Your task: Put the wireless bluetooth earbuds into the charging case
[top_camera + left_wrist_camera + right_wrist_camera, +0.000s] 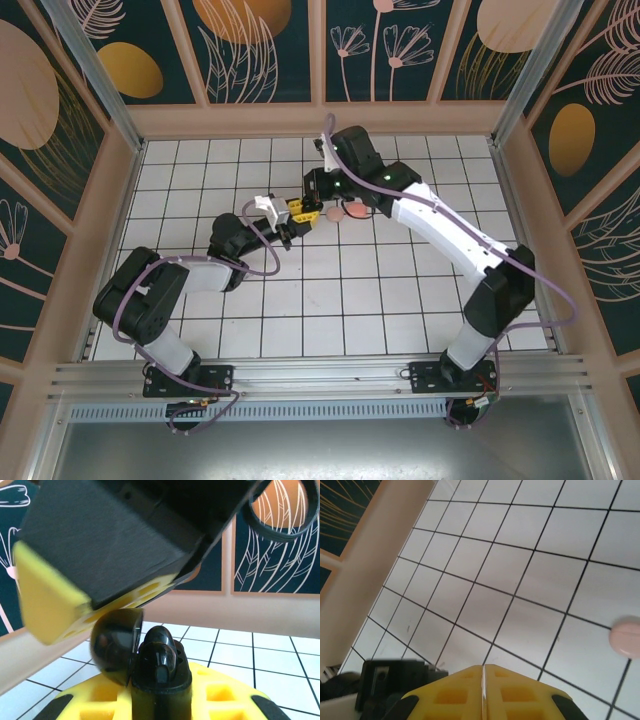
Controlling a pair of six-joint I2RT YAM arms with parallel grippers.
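The charging case (161,692) comes down next onto the white tiles beside the pale pink object. My left gripper tips downward and releases it there, since an earbud sits inside.
A black charging case (161,692) stands upright between the yellow fingers (225,695) of my left gripper (160,705), which is shut on it. Its domed lid (114,642) hangs open to the left. A glossy black earbud (161,652) sits in the case's top. My right gripper's yellow finger (47,600) and black body hover just above the lid, touching or nearly touching it. In the right wrist view the right gripper (483,675) is shut, pads together with nothing between them. From above, both grippers, left (292,214) and right (312,200), meet at mid-table.
A pale pink rounded object (351,212) lies on the white tiled table (380,290) just right of the grippers, also showing as a pink disc (625,637). Tan frame walls (320,120) with patterned panels enclose the table.
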